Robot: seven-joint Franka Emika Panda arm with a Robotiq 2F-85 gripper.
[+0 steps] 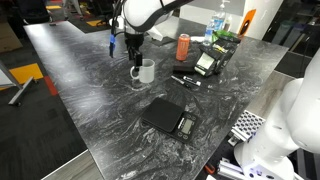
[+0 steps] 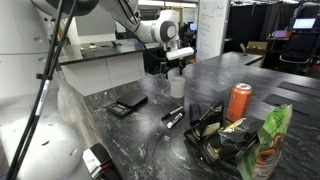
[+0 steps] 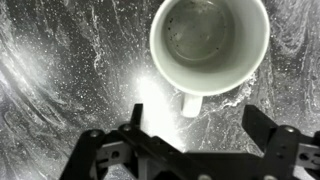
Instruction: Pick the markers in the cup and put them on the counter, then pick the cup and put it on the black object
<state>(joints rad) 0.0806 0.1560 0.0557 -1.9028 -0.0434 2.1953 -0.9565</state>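
Note:
The cup's handle (image 1: 134,72) (image 3: 191,105) points toward my gripper between the two open fingers. My gripper will lower over the handle next and close on it.
The cup (image 3: 208,45) is a white mug seen from above in the wrist view. It is empty, and its handle (image 3: 190,103) points toward my gripper. It stands on the dark marbled counter (image 1: 110,100) in both exterior views (image 1: 145,71) (image 2: 177,86). My gripper (image 3: 198,122) is open and empty, right above the cup with the fingers on either side of the handle's end (image 1: 134,52) (image 2: 175,63). The markers (image 1: 185,80) (image 2: 173,117) lie on the counter beside the cup. The black object (image 1: 168,117) (image 2: 128,105) lies flat nearer the counter's edge.
An orange-red can (image 1: 183,46) (image 2: 238,102) stands past the cup. A black-and-green bag (image 1: 212,58) and snack bags (image 2: 225,135) sit near it. A blue-capped bottle (image 1: 220,25) stands at the back. A white robot body (image 1: 285,130) is at the counter's side.

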